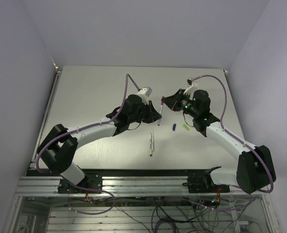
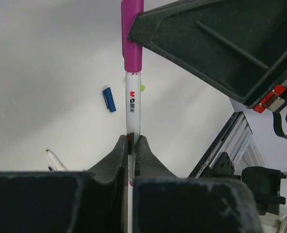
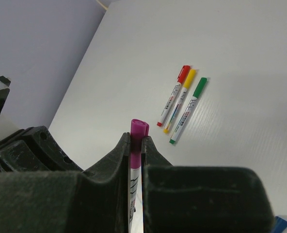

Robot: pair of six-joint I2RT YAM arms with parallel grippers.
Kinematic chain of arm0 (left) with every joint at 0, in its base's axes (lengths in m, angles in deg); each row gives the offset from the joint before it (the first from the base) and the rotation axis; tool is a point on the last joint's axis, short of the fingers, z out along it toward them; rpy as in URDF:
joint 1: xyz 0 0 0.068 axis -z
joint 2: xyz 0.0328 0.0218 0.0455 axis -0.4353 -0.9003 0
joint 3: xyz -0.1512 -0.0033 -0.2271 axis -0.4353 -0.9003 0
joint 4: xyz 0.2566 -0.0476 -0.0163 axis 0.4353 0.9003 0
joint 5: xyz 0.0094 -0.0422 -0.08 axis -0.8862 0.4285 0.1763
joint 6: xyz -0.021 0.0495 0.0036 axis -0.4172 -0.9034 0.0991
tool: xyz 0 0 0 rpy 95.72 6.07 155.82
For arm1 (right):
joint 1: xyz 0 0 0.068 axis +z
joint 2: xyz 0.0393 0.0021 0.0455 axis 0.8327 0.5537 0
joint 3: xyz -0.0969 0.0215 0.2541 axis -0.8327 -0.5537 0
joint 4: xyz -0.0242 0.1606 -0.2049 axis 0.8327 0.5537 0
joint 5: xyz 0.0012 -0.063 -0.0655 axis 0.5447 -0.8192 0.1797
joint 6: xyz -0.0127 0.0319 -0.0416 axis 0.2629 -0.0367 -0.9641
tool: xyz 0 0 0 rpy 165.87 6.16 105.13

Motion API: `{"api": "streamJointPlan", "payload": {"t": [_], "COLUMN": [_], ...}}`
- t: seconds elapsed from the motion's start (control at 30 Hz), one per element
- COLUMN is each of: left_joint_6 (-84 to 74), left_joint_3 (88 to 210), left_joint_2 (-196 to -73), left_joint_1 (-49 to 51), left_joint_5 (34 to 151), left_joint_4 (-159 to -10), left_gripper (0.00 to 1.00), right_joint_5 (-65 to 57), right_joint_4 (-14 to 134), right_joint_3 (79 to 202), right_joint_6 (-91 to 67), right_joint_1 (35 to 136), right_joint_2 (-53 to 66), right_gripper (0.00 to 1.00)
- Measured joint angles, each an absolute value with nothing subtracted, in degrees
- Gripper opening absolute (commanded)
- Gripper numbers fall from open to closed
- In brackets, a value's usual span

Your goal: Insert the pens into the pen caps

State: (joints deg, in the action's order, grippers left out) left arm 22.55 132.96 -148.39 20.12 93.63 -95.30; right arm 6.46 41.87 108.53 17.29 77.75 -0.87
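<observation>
The left gripper will next move the capped pen to the gripper's left in the top view, then lower it and let it go on the free tabletop below, beside the green pen.
A whitish pen [image 2: 133, 104] is held in the air between both grippers, above the middle of the table. My left gripper [image 2: 131, 139] is shut on the pen's body. My right gripper [image 3: 135, 138] is shut on the purple cap [image 3: 139, 129], which sits on the pen's end [image 2: 132, 39]. In the top view the left gripper [image 1: 156, 116] and right gripper [image 1: 167, 102] meet at the pen [image 1: 160, 114]. A blue cap [image 2: 109, 98] and a light green cap [image 2: 142, 88] lie loose on the table. Two uncapped pens [image 1: 151, 143] lie nearer the front.
Three capped pens, red [image 3: 172, 95], yellow [image 3: 180, 99] and green [image 3: 188, 108], lie side by side on the table in the right wrist view. The blue cap [image 1: 174, 127] and light green cap [image 1: 185, 127] lie just under the right arm. Grey walls stand on three sides.
</observation>
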Motion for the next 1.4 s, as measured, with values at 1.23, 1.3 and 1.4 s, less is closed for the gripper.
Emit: {"api": "streamJointPlan", "payload": {"t": [1.23, 1.3, 1.4], "left_joint_6": [21.04, 20.64, 20.21], "left_joint_3": [132.74, 132.08, 130.9], "left_joint_2": [-149.2, -149.18, -149.18], "left_joint_1": [16.3, 15.58, 14.6], "left_joint_5": [90.64, 89.76, 88.39], "left_joint_4": [-94.23, -96.17, -97.44], "left_gripper": [0.07, 0.07, 0.07], "right_joint_5": [-4.27, -5.32, -8.25], "right_joint_4": [52.52, 55.67, 58.92], "right_joint_3": [121.41, 123.7, 125.54], "right_joint_6": [8.22, 7.97, 7.45], "right_joint_1": [85.18, 85.66, 86.2], "right_joint_2": [8.13, 8.79, 8.7], "right_gripper": [0.25, 0.3, 0.32]}}
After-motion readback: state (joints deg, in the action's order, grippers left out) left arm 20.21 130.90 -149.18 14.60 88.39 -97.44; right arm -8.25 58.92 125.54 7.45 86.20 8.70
